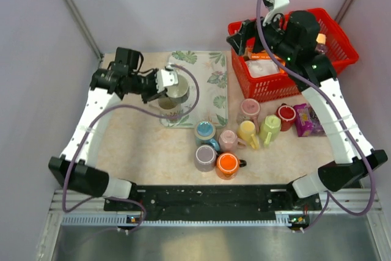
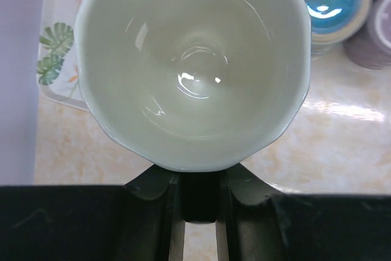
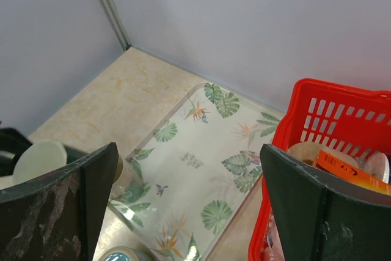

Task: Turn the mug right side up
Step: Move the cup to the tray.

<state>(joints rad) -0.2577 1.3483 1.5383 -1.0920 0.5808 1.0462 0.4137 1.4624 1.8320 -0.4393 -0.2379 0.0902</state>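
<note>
The left gripper will next move outward, then go down and let go of the green mug, because the free edge of the tray is outward and below, clear of the standing mug.
A pale green mug (image 1: 178, 91) hangs over the front left part of the leaf-patterned tray (image 1: 211, 84). My left gripper (image 1: 162, 85) is shut on it at its near side. In the left wrist view the mug (image 2: 195, 65) fills the frame, its empty inside faces the camera, and my left gripper (image 2: 200, 181) pinches a dark part under its rim, probably the handle. My right gripper (image 1: 241, 38) is open and empty, high over the left end of the red basket (image 1: 293, 53). In the right wrist view it (image 3: 189, 200) looks down on the tray (image 3: 201, 163).
Several upside-down mugs stand grouped at the table's front middle, among them a blue one (image 1: 205, 130), a purple one (image 1: 205, 157), an orange one (image 1: 227, 164) and a yellow one (image 1: 248, 132). A purple packet (image 1: 303, 119) lies right of them. The basket holds packaged goods.
</note>
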